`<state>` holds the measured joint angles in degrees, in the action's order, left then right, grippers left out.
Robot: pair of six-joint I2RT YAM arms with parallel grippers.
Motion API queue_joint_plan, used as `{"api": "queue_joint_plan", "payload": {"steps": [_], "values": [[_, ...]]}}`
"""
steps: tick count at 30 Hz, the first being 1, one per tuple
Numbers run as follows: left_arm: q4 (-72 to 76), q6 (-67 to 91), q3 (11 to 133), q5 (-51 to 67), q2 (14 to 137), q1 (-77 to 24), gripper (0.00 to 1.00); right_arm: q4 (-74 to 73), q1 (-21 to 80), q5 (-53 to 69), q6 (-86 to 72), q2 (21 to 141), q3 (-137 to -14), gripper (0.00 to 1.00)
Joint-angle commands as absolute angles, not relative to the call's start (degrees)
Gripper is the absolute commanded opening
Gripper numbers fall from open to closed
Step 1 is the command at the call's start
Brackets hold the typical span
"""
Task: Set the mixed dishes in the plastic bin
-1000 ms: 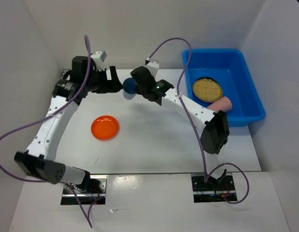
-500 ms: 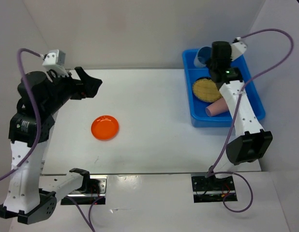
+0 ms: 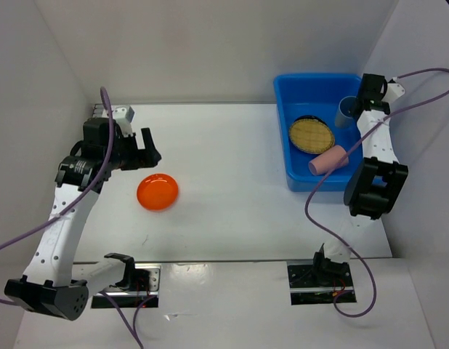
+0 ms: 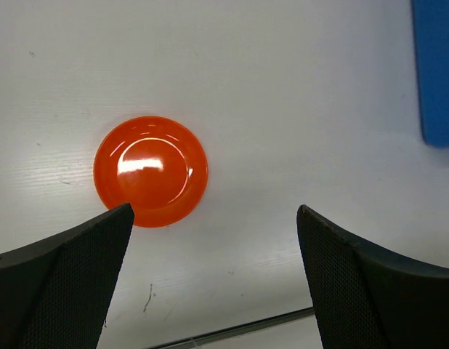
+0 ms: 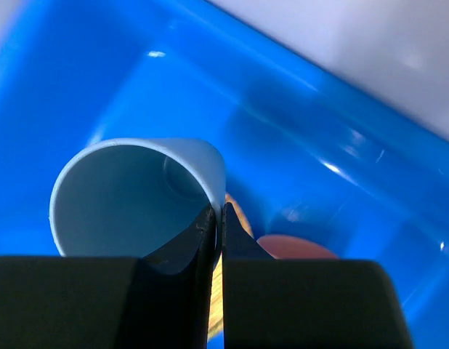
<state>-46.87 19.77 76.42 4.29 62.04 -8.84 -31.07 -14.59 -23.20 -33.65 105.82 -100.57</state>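
Next, my right gripper lowers the blue cup into the blue plastic bin beside the tan woven plate, since the bare bottom of the bin shows there.
The blue plastic bin stands at the right. Inside it lie a tan woven plate and a pink cup on its side. Over the bin's far right, my right gripper is shut on the wall of a blue cup. The right wrist view shows the blue cup with its wall pinched in the right gripper, above the bin. An orange plate lies on the table at the left. My left gripper hangs open just behind it. In the left wrist view the orange plate lies ahead of the left gripper.
White walls close in the table at the back and on both sides. The bin's near left corner shows at the right edge of the left wrist view. Purple cables loop off both arms.
My right arm swung from the back middle of the table to over the bin with the blue cup. My left arm pulled back left, then came near the orange plate, jaws widening slightly.
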Motion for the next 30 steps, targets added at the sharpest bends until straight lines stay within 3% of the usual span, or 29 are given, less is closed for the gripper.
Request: {"api": "queue_joint_plan", "payload": {"steps": [1,15,22,25,29,30], "values": [[-45.9,17.8,75.2,2.5,60.0,-7.7,0.99,-29.5,-15.4,-22.4,-31.5,109.2,-105.9,0.00],[-45.9,14.9,68.3,-1.3,62.0,-4.4,0.99,-33.1,-15.4,-26.0,-30.9,119.3,-112.4,0.00],[-45.4,14.9,68.3,-1.1,63.5,-3.9,0.99,-36.6,-14.2,-27.6,-29.9,123.0,-117.2,0.17],[-45.4,14.9,67.6,-3.8,65.6,-3.9,0.99,-37.4,-14.2,-26.4,-29.9,123.0,-118.7,0.30],[-45.4,15.6,67.0,-6.5,69.6,-3.9,0.96,-39.7,-13.7,-25.0,-29.4,122.5,-123.9,0.83],[-46.0,15.6,67.0,-7.0,71.5,-3.9,0.92,-40.6,-13.2,-25.0,-29.4,122.5,-125.1,0.89]]}}
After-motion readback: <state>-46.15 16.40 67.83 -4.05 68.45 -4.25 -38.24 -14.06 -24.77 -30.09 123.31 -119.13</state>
